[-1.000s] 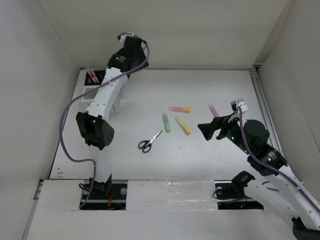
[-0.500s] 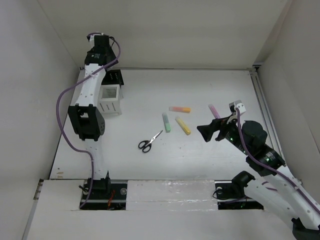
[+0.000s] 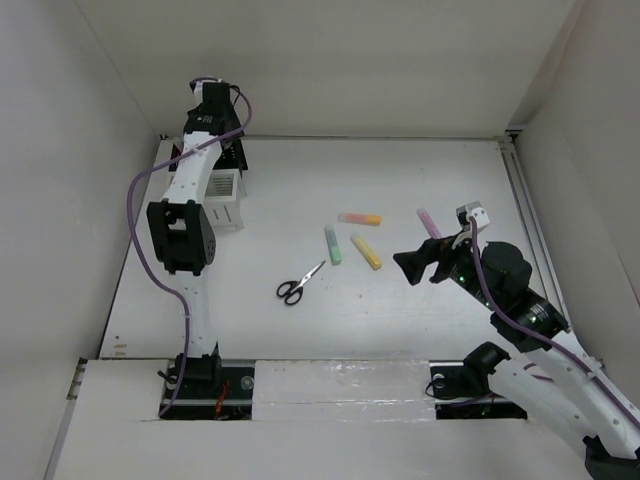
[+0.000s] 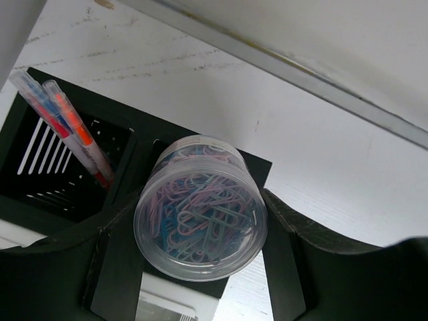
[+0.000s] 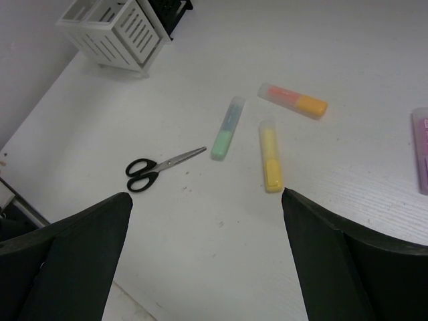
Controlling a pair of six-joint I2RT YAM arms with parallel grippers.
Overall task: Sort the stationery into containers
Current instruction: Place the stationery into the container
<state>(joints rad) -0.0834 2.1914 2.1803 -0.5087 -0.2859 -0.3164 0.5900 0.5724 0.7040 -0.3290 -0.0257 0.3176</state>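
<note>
My left gripper will next go down a little toward the holder cell beside the orange-red pens and let go of the clip tub, since the tub already hangs over that cell.
My left gripper [image 3: 215, 108] is at the far left back, shut on the small round clear tub [image 4: 200, 207] of coloured paper clips. It holds the tub over the black mesh holder [image 4: 40, 167], which also shows in the top view [image 3: 233, 156]. Orange-red pens [image 4: 67, 130] stand in the holder's left cell. The white slatted organizer [image 3: 222, 197] stands just in front. My right gripper [image 5: 205, 195] is open and empty above the table. Black-handled scissors [image 5: 157, 168] and green [image 5: 227, 128], yellow [image 5: 270, 156], orange [image 5: 293, 100] and pink [image 5: 421, 150] markers lie on the table.
White walls close in the table at the back and both sides. A metal rail [image 3: 525, 215] runs along the right edge. The markers [image 3: 350, 240] and scissors [image 3: 300, 282] lie mid-table between the two arms.
My left arm swung left from above the table's back to over the black holder, carrying the tub, then eased slightly right. The right arm has barely moved.
</note>
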